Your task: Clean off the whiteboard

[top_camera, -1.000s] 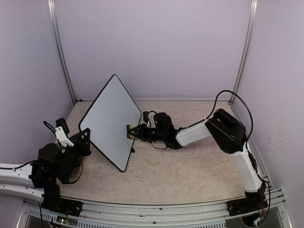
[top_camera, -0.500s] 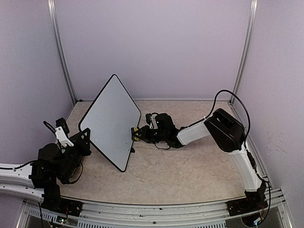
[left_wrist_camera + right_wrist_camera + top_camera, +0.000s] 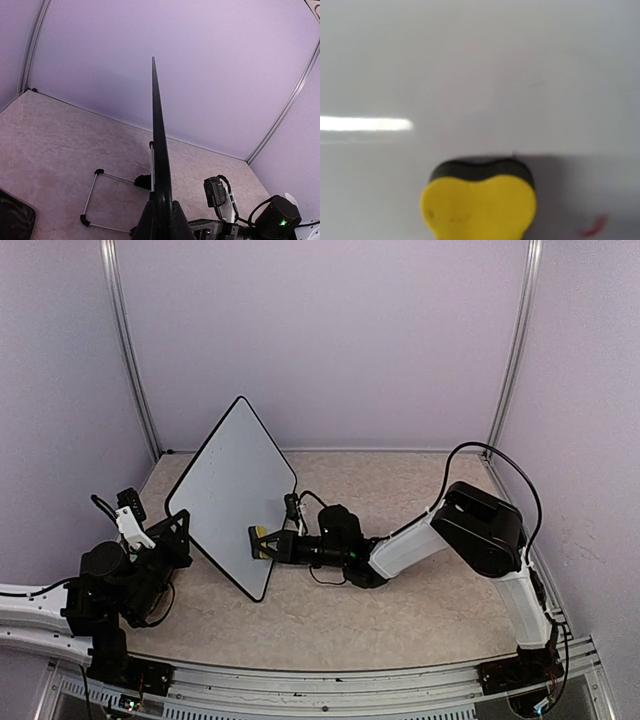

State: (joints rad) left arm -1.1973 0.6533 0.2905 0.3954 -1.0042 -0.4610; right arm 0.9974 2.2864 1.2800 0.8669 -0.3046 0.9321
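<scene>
My right gripper is still at the whiteboard with the eraser, and the tabletop is clear to its right in the top view, so next it needs to draw off the board (image 3: 480, 75) that way, lower and release.
The whiteboard (image 3: 235, 490) stands tilted on one corner, its white face turned toward the right arm. In the left wrist view I see it edge-on as a thin black frame (image 3: 159, 150). My left gripper (image 3: 180, 530) is shut on its left corner, with both fingers (image 3: 145, 222) pinching the frame. My right gripper (image 3: 268, 544) is shut on a yellow sponge eraser (image 3: 257, 540) with a black pad. The pad presses flat against the lower part of the board (image 3: 480, 75). The eraser (image 3: 479, 205) fills the bottom of the right wrist view. A small red mark (image 3: 592, 227) remains at the lower right.
A wire stand with black feet (image 3: 115, 195) lies on the marbled table behind the board. Purple walls and metal posts (image 3: 130, 360) close in the back and sides. The right arm's wrist camera (image 3: 217, 192) sits in front of the board's white face.
My right gripper has carried the eraser from the board's right edge down and left across its lower face. The board and the left arm have not moved.
</scene>
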